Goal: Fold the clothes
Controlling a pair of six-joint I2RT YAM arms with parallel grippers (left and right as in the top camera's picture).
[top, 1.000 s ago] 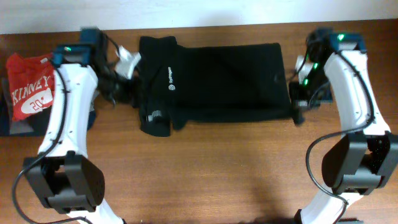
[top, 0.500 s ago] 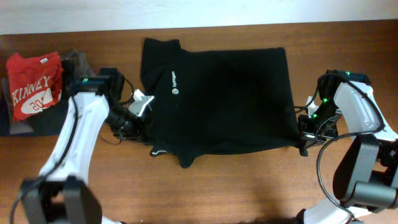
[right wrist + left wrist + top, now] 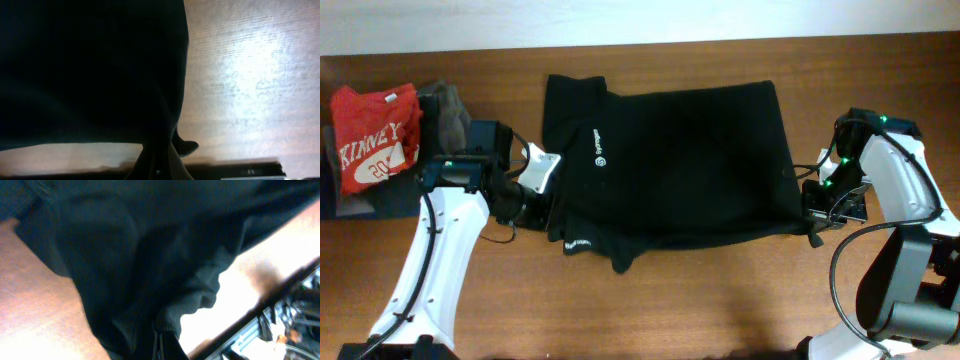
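Both near corners of the garment are pinched, so the left gripper should next carry the garment's edge outward toward the white logo marks and open.
The black garment lies spread across the middle of the wooden table, with small white logo marks near its left side and on a sleeve cuff at the lower left. My left gripper is shut on the garment's lower left edge; the left wrist view shows dark fabric pinched at the fingers. My right gripper is shut on the garment's lower right corner; the right wrist view shows black cloth filling the left part of the frame and running into the fingers, with bare table at right.
A red shirt with white "KINNEY" print lies on folded grey and dark garments at the far left. Bare wooden table lies in front of the garment. The table's back edge meets a white wall.
Both grippers have pulled the garment's front edge toward the front of the table, spreading it larger. The left arm has dropped lower and moved slightly left over the last half second.
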